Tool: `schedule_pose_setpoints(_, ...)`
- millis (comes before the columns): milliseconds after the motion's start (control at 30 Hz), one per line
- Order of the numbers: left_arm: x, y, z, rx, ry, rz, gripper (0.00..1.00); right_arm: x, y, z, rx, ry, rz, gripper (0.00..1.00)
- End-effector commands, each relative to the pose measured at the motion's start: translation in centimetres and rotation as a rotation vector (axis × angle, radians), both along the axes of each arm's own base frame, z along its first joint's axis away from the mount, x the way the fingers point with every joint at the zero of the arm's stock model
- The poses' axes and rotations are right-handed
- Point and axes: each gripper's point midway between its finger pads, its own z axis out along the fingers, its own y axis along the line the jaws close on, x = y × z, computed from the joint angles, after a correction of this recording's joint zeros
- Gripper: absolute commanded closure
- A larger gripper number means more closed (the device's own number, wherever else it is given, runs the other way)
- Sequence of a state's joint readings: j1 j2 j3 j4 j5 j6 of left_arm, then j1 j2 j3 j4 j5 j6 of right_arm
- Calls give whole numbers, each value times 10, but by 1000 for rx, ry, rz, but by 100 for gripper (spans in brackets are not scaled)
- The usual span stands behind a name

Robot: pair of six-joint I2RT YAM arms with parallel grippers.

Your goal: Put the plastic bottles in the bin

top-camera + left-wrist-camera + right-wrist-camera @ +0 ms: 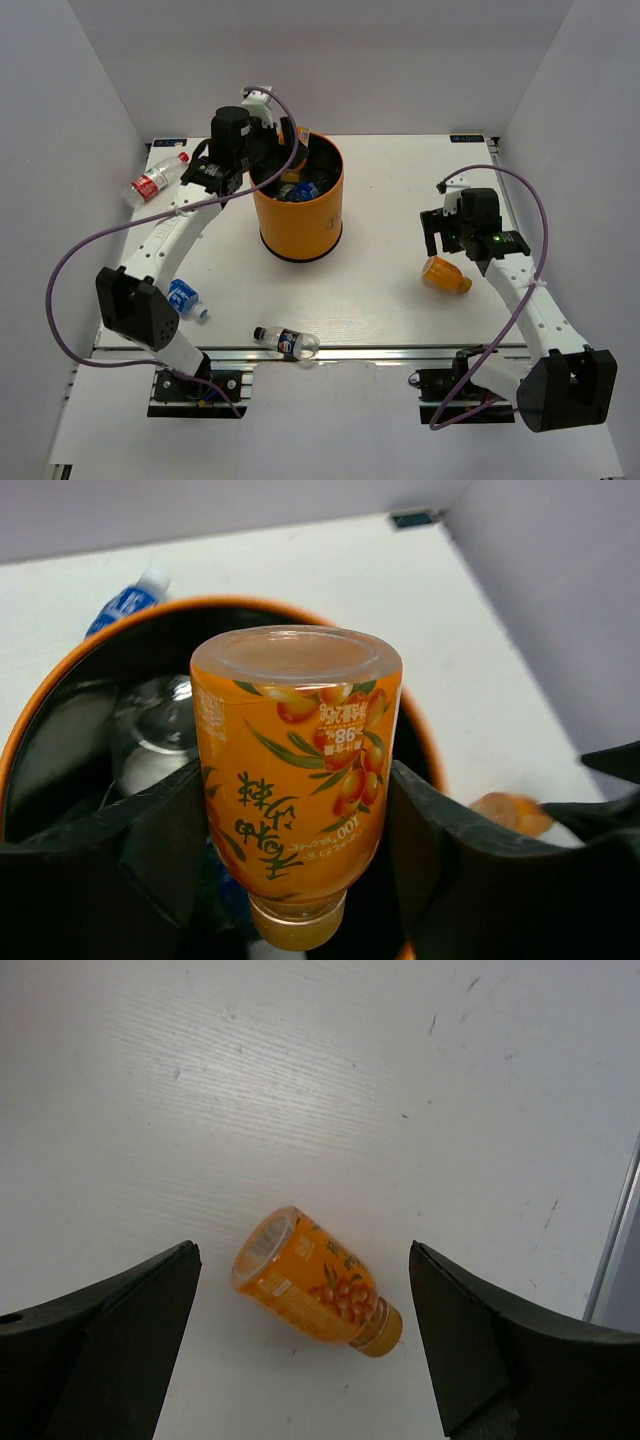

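Note:
My right gripper goes down and back next, onto the wide body of the second orange bottle [441,273] [318,1288], which lies on the tabletop below the open fingertips.
The orange bin [300,225] stands mid-table with several bottles [300,188] inside. My left gripper [272,152] is over its far-left rim, shut on an orange bottle [295,780], base towards the camera, above the bin's black inside [60,770]. My right gripper [445,235] is open just above a second orange bottle [446,275], which lies on its side between the fingers [110,1340] in the right wrist view [315,1282], untouched. Loose on the table lie a red-labelled bottle [155,180], a blue-labelled bottle [185,298] and a dark-labelled bottle [286,342].
White walls close in the table on the left, back and right. In the left wrist view a clear bottle [160,730] lies inside the bin and a blue-labelled bottle [125,602] lies just beyond its rim [250,605]. The dark-labelled bottle lies at the table's front edge.

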State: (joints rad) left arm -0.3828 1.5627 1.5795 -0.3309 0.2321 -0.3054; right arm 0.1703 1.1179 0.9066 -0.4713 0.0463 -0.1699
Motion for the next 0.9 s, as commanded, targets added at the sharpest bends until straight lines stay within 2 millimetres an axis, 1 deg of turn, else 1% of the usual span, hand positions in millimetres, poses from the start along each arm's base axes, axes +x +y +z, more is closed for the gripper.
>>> schedule_pose_setpoints(0,-1,10,20,23,-43,20,21,-21,-10,0,-45,67,-13,11)
schedule_pose_setpoints(33,-2,8,22,15,-50,4,3,-27,-13,-10,-64,93,-15,11)
schedule_pose_setpoints(100,1,7,26,13,-63,3,2,-30,-21,-16,-107,108,-41,11)
schedule_pose_setpoints(133,3,6,34,10,-78,3,2,-33,-21,-22,-119,135,-30,11)
schedule_pose_setpoints(167,5,6,35,15,-77,8,2,-36,-22,-25,-128,153,-26,11)
schedule_pose_setpoints(200,11,7,30,28,-63,20,2,-40,-24,-29,-141,178,-26,11)
schedule_pose_setpoints(233,15,9,41,24,-80,40,2,-41,-25,-33,-153,197,-18,11)
schedule_pose_setpoints(267,20,15,38,44,-58,83,2,-43,-24,-37,-157,212,-5,11)
schedule_pose_setpoints(300,31,18,30,61,-34,105,2,-45,-23,-40,-161,223,11,11)
schedule_pose_setpoints(333,36,22,32,68,-27,128,2,-45,-22,-43,-170,225,27,11)
schedule_pose_setpoints(367,41,28,53,54,-58,150,2,-47,-20,-48,-179,237,46,11)
schedule_pose_setpoints(400,51,40,47,55,-28,182,2,-49,-20,-54,-190,247,61,11)
schedule_pose_setpoints(433,54,47,53,40,-30,192,2,-50,-19,-57,-192,262,70,11)
schedule_pose_setpoints(467,58,56,69,16,-55,206,2,-51,-18,-58,-196,267,85,11)
schedule_pose_setpoints(500,64,75,74,-16,-49,224,2,-51,-19,-59,-205,271,78,11)
schedule_pose_setpoints(567,68,96,80,-50,-53,249,2,-50,-21,-63,-216,283,67,11)
schedule_pose_setpoints(600,71,117,81,-65,-49,291,2,-50,-21,-66,-223,293,71,11)
schedule_pose_setpoints(667,65,142,90,-83,-76,353,2,-50,-23,-76,-241,326,77,11)
schedule_pose_setpoints(700,65,158,67,-82,-29,400,2,-50,-26,-81,-258,344,68,11)
schedule_pose_setpoints(733,63,166,61,-88,-27,423,2,-52,-28,-92,-272,385,70,11)
schedule_pose_setpoints(767,50,173,78,-112,-86,438,2,-51,-30,-96,-290,394,67,11)
schedule_pose_setpoints(800,47,180,45,-113,-23,465,2,-49,-33,-101,-313,407,72,11)
schedule_pose_setpoints(833,41,186,39,-117,-20,494,2,-50,-35,-111,-329,440,82,11)
schedule_pose_setpoints(867,29,189,50,-134,-65,516,2,-42,-32,-115,-327,422,99,11)
